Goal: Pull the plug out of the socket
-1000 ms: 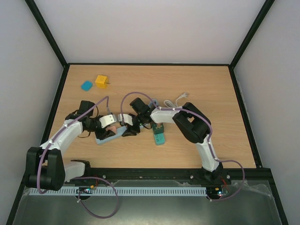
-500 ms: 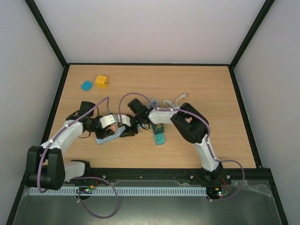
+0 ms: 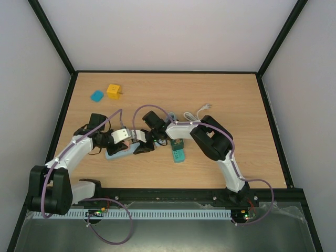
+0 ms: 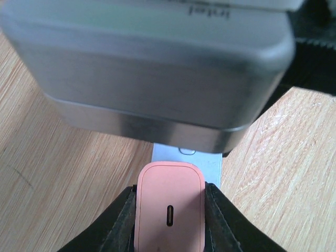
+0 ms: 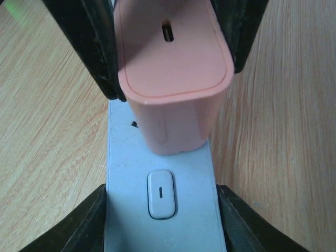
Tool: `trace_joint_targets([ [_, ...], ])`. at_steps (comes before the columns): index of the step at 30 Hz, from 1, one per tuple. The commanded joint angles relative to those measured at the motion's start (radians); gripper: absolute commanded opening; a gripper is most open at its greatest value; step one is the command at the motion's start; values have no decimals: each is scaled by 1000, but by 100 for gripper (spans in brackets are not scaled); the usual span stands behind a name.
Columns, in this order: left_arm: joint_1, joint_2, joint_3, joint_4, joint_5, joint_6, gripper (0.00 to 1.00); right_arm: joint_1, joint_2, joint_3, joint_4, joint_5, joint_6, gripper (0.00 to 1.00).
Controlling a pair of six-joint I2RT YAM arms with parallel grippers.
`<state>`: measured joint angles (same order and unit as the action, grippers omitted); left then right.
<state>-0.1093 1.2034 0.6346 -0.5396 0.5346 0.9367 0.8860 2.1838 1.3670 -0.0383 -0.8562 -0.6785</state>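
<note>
My left gripper is about to lift the plug off the socket strip, carry it outward to the bare tabletop by the yellow cube, lower and release it.
A pink plug [image 5: 170, 68] is held just above a light-blue socket strip [image 5: 160, 210] with a white rocker switch [image 5: 160, 193]. Its base is clear of the strip's face. My left gripper [image 4: 169, 215] is shut on the plug's two sides, and its black fingers [image 5: 89, 47] flank the plug in the right wrist view. My right gripper [image 5: 160, 220] is shut across the width of the strip just below the switch. In the top view the plug [image 3: 126, 142] and strip [image 3: 114, 154] lie left of centre, with the left gripper [image 3: 127, 140] and right gripper [image 3: 143, 148] meeting over them.
A green calculator [image 3: 177, 153] lies just right of the right wrist, with a white cable [image 3: 197, 112] behind it. A yellow cube [image 3: 113, 91] and a small blue block [image 3: 97, 96] sit at the far left. The right wrist's grey camera housing [image 4: 157, 68] hangs close above the plug.
Both grippers and the strip have shifted slightly to the left. Both grips are unchanged and the plug has come out of the strip.
</note>
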Motion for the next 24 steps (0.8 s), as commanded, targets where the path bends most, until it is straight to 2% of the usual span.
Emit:
trace_joint_targets([
  [1,-10,-27,41,-28,96,-37,22,8,16,5,-22,34,-15,15],
  [11,-12,-4,108,-98,77,-12,20,8,18,-1,-68,66,-50,8],
  [16,-12,-15,125,-122,24,9,20,8,19,-2,-91,86,-63,7],
  [24,-30,-46,121,-150,26,21,19,8,26,0,-105,96,-66,7],
])
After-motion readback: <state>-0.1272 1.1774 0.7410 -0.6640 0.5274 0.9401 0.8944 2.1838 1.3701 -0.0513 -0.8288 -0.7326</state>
